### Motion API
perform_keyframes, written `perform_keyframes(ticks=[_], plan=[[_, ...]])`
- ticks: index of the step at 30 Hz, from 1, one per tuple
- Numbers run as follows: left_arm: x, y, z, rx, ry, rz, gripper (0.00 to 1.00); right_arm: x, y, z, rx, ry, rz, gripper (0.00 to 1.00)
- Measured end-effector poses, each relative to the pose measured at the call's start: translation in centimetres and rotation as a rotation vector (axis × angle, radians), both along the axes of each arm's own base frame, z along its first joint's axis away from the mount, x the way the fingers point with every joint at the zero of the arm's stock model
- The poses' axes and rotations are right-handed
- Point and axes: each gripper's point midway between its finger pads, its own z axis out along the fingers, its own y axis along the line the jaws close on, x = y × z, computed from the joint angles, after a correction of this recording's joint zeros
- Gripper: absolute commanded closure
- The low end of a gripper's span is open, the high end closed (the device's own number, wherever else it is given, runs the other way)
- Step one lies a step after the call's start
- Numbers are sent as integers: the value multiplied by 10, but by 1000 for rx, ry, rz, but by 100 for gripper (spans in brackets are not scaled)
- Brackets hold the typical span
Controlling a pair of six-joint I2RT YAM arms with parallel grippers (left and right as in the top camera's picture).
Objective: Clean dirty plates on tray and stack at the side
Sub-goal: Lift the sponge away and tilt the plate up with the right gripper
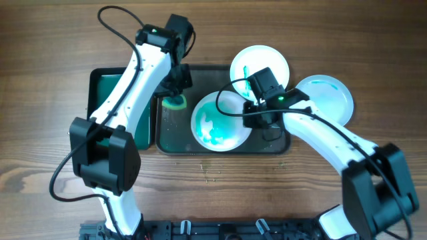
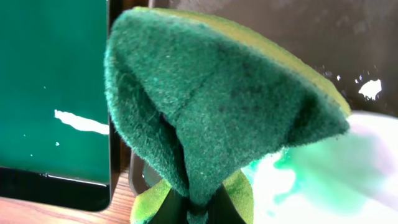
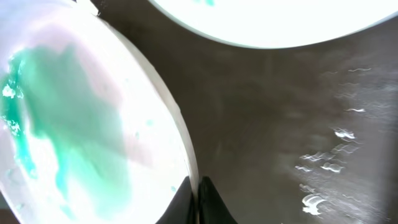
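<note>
The third white plate already lies beside the tray, so my right gripper should next rise, carry the smeared plate over, lower it onto that one and release the smeared plate's rim.
A white plate smeared with green is held just over the dark tray. My right gripper is shut on its right rim; the wrist view shows the fingers pinching the rim of that plate. My left gripper is shut on a green and yellow sponge, held over the tray's left part just left of the plate. The sponge fills the left wrist view, with the smeared plate at the lower right. A second white plate lies at the tray's far edge.
A third white plate with a green tint lies on the table right of the tray. A green tray sits left of the dark tray, partly under my left arm. Small crumbs lie on the wood in front of the tray.
</note>
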Motion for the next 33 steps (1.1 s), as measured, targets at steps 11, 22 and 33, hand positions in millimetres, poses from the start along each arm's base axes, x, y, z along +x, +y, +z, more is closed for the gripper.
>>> perform_keyframes(ticks=[11,22,33], plan=[[4,7,0,-2,-6,22,96,5,-68,99,-297,-312,-81,96],[4,4,0,-4,-9,16,96,-8,-62,194,-683,-727,2,96],[4,4,0,-5,-9,16,96,-8,-49,265,-967,-967,-9,96]])
